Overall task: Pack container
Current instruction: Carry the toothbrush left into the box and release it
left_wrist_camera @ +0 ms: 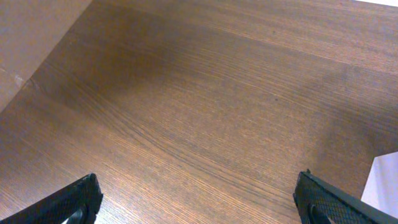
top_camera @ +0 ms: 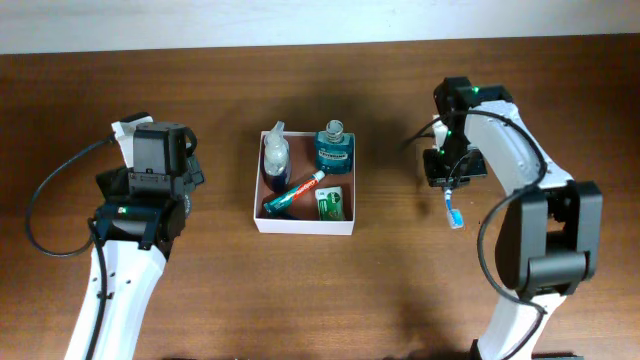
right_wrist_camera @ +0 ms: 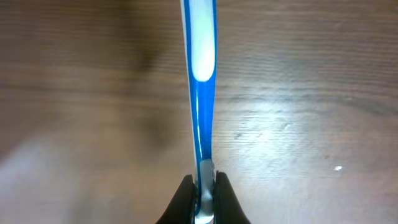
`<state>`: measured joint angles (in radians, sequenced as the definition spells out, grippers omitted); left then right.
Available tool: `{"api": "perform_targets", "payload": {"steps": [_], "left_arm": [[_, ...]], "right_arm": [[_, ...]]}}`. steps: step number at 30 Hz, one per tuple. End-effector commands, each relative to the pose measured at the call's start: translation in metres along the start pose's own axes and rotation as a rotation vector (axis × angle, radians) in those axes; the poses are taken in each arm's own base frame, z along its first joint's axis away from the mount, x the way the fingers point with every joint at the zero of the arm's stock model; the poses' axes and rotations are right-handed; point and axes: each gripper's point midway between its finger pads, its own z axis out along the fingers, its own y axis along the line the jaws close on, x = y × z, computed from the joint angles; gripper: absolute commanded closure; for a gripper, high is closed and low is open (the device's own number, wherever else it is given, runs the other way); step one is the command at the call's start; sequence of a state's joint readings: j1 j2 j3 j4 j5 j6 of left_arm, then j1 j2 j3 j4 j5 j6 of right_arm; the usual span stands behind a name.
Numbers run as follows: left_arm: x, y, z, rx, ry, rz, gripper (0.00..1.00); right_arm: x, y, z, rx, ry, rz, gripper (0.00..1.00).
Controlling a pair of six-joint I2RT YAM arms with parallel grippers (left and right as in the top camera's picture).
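My right gripper should next swing, turning, over the toothpaste tube and green pack (top_camera: pixel 330 205) to release the toothbrush, as the box is to its left in the overhead view.
The container (top_camera: pixel 256 195) is a shallow square box with white walls and a reddish-brown inside, at the table's middle. It holds a teal mouthwash bottle (top_camera: pixel 334 148), a clear pump bottle (top_camera: pixel 275 157), a toothpaste tube (top_camera: pixel 293 192) and a small green pack (top_camera: pixel 330 205). My right gripper (top_camera: pixel 449 188) is to the right of the box and is shut on a blue and white toothbrush (right_wrist_camera: pixel 201 74), whose head end (top_camera: pixel 456 217) hangs toward the front. My left gripper (left_wrist_camera: pixel 199 205) is open and empty over bare table left of the box.
The wooden table (top_camera: pixel 380 290) runs all around. The box's white corner (left_wrist_camera: pixel 382 186) shows at the right edge of the left wrist view. A pale wall lies beyond the table's far edge.
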<state>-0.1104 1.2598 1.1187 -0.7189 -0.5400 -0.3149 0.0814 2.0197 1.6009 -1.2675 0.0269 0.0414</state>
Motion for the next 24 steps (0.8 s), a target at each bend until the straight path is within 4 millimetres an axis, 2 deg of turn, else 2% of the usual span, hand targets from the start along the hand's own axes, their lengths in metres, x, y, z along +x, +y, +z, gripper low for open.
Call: {"api": "perform_targets", "payload": {"steps": [1, 4, 6, 13, 16, 19, 24], "left_arm": [[-0.005, 0.002, -0.001, -0.012, -0.012, -0.020, 0.01], [-0.005, 0.002, -0.001, -0.012, -0.012, -0.020, 0.01], [-0.005, 0.002, -0.001, -0.012, -0.011, -0.020, 0.01], [-0.005, 0.002, -0.001, -0.012, -0.011, -0.020, 0.01], [-0.005, 0.002, -0.001, -0.012, -0.011, -0.020, 0.01], [-0.005, 0.002, -0.001, -0.012, -0.012, -0.020, 0.01], [-0.005, 0.002, -0.001, -0.012, -0.011, -0.020, 0.01]], "right_arm": [[0.005, 0.054, -0.046, -0.172, -0.102, -0.194, 0.96], [0.020, 0.083, -0.063, -0.235, -0.118, -0.308, 0.96], [0.030, 0.095, -0.071, -0.237, -0.122, -0.351, 0.96], [0.062, 0.136, -0.083, -0.233, -0.107, -0.523, 0.96], [0.064, 0.154, -0.084, -0.232, -0.130, -0.583, 0.96], [0.057, 0.179, -0.088, -0.245, -0.207, -0.647, 0.96], [0.046, 0.209, -0.095, -0.262, -0.308, -0.707, 0.96]]}}
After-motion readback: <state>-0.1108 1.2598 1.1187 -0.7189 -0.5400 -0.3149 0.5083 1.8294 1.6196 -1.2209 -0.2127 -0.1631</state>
